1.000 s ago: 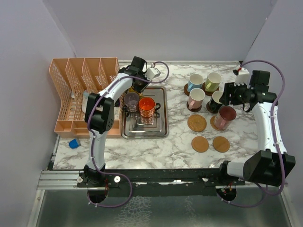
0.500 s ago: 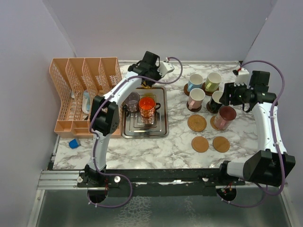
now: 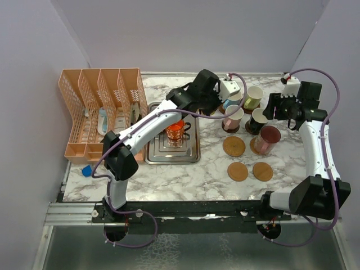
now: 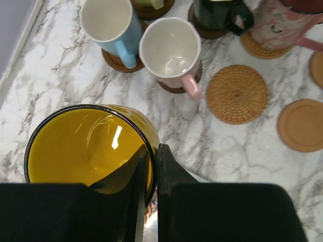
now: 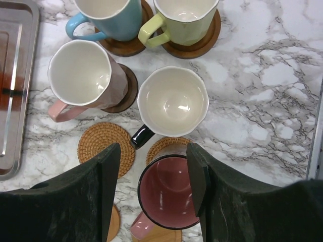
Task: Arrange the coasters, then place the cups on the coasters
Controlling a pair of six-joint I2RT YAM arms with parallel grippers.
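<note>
The left gripper moves back and right in the top view next, lowers over the smooth coaster nearer the maroon cup [image 3: 263,171] [image 4: 318,69] and releases, since that coaster is bare.
In the left wrist view my left gripper [image 4: 150,151] is shut on the rim of the yellow cup [image 4: 86,146], held above the marble left of the cup group. From above, the left gripper [image 3: 211,91] hides that cup. The light blue [image 4: 106,22], pink-white [image 4: 169,48], black [image 5: 173,103] and light green [image 5: 184,15] cups stand on dark coasters. The maroon cup [image 5: 169,194] stands on a woven coaster [image 5: 166,143], and my right gripper [image 5: 154,174] hangs open above it. A woven coaster [image 3: 234,146] and two smooth coasters [image 3: 238,171] [image 3: 262,171] lie bare. An orange cup [image 3: 175,128] stands on the tray.
The steel tray [image 3: 171,154] lies at centre left, partly under my left arm. An orange wire rack [image 3: 98,112] stands along the left side, with a small blue object [image 3: 87,170] in front of it. Walls close in the back and both sides.
My left arm has swung right from the back of the tray to beside the cup group, carrying the yellow cup. The right arm has barely moved.
</note>
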